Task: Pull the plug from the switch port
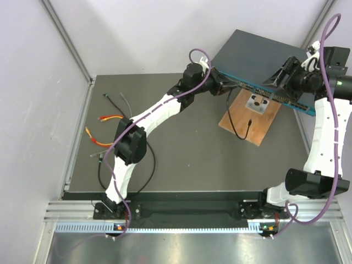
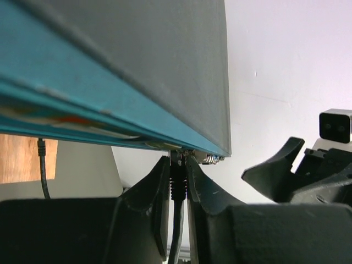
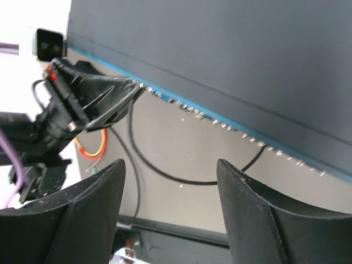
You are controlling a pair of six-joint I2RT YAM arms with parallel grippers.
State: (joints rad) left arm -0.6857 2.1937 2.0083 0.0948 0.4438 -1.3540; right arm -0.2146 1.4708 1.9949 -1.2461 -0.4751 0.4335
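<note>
My left gripper pulls away to the left in the top view next, down beside the loose wires to release, with the plug still between its fingers on the way.
The switch (image 1: 258,52) lies at the back right, a dark grey box with a teal front face (image 2: 82,104) bearing a row of sockets. My left gripper (image 2: 177,159) is shut on the black ribbed plug (image 2: 179,179), which sits in a socket near the end of that face. The plug's black cable (image 1: 232,113) hangs down toward the wooden board. In the top view the left gripper (image 1: 220,83) meets the switch's left end. My right gripper (image 3: 170,165) stands open with nothing between its fingers, hovering by the switch's front edge (image 1: 278,77).
A small brown wooden board (image 1: 250,116) with a metal plate lies just below the switch. Loose red and orange wires (image 1: 107,117) and a black cable loop (image 1: 148,165) lie on the left of the dark mat. White walls enclose the table.
</note>
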